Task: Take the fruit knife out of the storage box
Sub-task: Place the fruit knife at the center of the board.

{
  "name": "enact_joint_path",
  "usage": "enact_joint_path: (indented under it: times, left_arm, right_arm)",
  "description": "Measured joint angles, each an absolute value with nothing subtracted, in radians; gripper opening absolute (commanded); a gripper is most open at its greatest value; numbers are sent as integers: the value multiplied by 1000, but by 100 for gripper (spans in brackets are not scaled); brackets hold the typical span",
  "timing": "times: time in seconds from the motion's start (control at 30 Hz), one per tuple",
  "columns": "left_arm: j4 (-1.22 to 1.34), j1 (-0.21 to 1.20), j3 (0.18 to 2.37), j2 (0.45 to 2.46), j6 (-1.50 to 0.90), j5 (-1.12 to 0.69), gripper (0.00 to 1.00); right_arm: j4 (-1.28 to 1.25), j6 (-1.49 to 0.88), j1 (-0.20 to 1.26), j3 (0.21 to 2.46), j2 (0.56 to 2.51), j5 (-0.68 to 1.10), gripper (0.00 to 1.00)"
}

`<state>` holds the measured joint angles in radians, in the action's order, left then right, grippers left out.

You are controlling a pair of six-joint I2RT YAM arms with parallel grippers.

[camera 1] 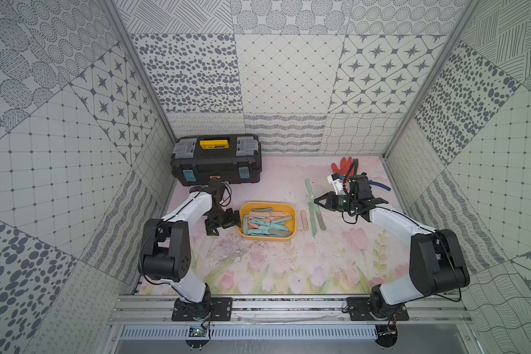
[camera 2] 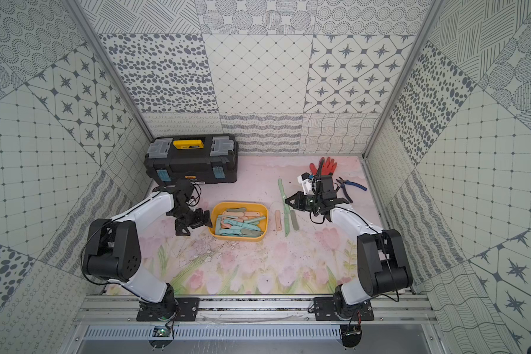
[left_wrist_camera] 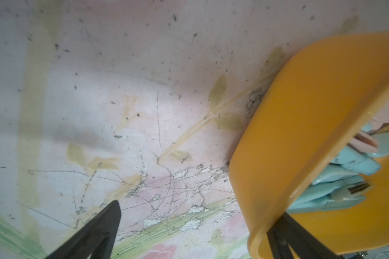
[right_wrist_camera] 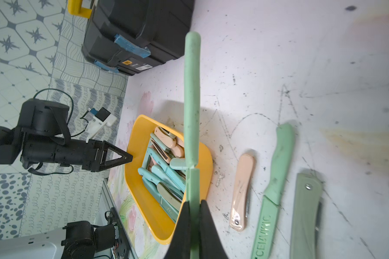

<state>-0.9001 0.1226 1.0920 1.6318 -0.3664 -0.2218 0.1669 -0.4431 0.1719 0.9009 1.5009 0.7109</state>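
The spot past the grey-green folding knife is empty, so my right gripper needs to carry the fruit knife away from the box (camera 1: 269,204), down to the bare mat there, and release it.
The storage box (camera 1: 269,204) (camera 2: 239,204) is a shallow yellow tub in the middle of the mat, holding several teal and pink folded knives (camera 1: 267,226). To its right, my right gripper (camera 1: 315,200) (right_wrist_camera: 194,203) is shut on a long light-green fruit knife (camera 1: 308,188) (right_wrist_camera: 191,101), held above the mat outside the box. My left gripper (camera 1: 227,225) (left_wrist_camera: 197,219) is open at the box's left end. One of its fingers (left_wrist_camera: 112,217) hangs over the mat. The other sits at the box's wall (left_wrist_camera: 301,134), on the inner side of the rim.
Three knives lie on the mat right of the box: a pink folded one (right_wrist_camera: 241,190), a green sheathed one (right_wrist_camera: 276,179) and a grey-green folding one (right_wrist_camera: 305,213). A black toolbox (camera 1: 216,159) stands at the back left. A red glove (camera 1: 342,165) and blue-handled pliers (camera 1: 380,185) lie at the back right.
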Motion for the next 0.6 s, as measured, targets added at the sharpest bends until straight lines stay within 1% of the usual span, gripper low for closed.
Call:
enact_joint_path:
  times: [0.13, 0.27, 0.43, 0.6]
  left_arm:
    - [-900, 123, 1092, 1632, -366, -222, 98]
    - [-900, 123, 1092, 1632, -366, -222, 98]
    - [-900, 123, 1092, 1632, -366, -222, 98]
    - [-900, 123, 1092, 1632, -366, -222, 98]
  right_arm:
    - [227, -441, 80, 894, 1492, 715, 2]
    - [302, -421, 23, 892, 1493, 715, 4]
    - [384, -372, 20, 896, 1539, 723, 0]
    - [435, -345, 21, 896, 1606, 725, 0]
